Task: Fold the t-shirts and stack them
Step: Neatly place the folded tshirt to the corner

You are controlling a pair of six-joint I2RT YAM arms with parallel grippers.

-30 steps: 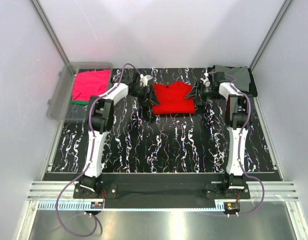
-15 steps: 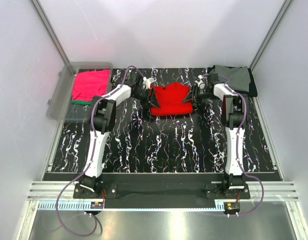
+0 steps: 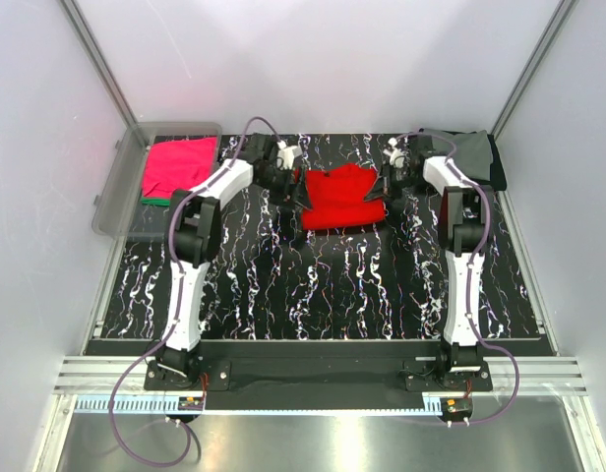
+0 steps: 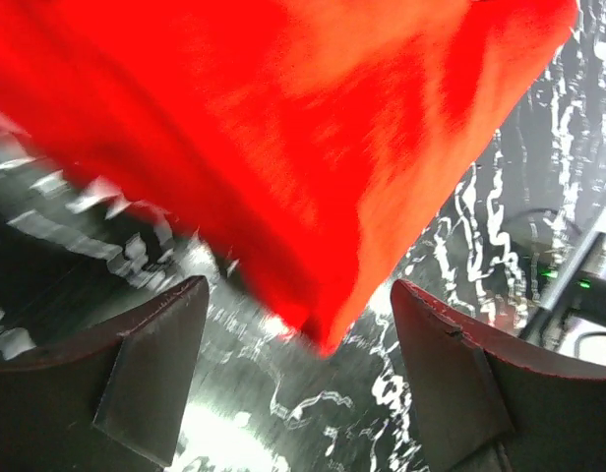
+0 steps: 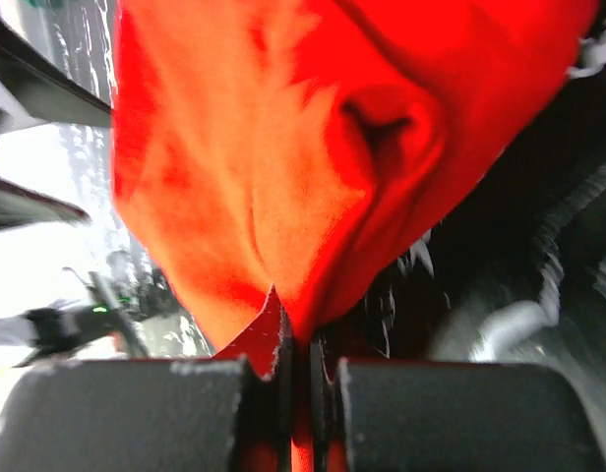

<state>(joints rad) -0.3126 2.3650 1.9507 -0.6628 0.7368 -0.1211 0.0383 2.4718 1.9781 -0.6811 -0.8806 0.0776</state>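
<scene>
I will carry the red t-shirt to my right gripper's right in the top view and let it go on top of the grey [image 3: 468, 147] and black t-shirts, because they lie on that side.
A bright red t-shirt [image 3: 340, 197] lies partly folded at the back middle of the table. My left gripper [image 3: 295, 179] is at its left edge. In the left wrist view that gripper [image 4: 295, 300] stands open, a red corner [image 4: 323, 197] reaching between the fingers without being pinched. My right gripper [image 3: 387, 182] is at the shirt's right edge. In the right wrist view it [image 5: 301, 339] is shut on a bunched fold of the red t-shirt [image 5: 283, 167]. A magenta-pink t-shirt [image 3: 177, 165] lies over a green one [image 3: 157, 202] at the left. Grey [image 3: 468, 147] and black [image 3: 498, 165] t-shirts lie at the back right.
A clear plastic bin [image 3: 116, 187] at the back left holds the magenta-pink and green shirts. The black marbled mat [image 3: 333, 285] covers the table between the arms. White walls close in the back and both sides.
The right gripper has shut on the red shirt's right edge. The left gripper narrowed, then opened again. Both have shifted slightly towards the front, and the shirt has bunched a little.
</scene>
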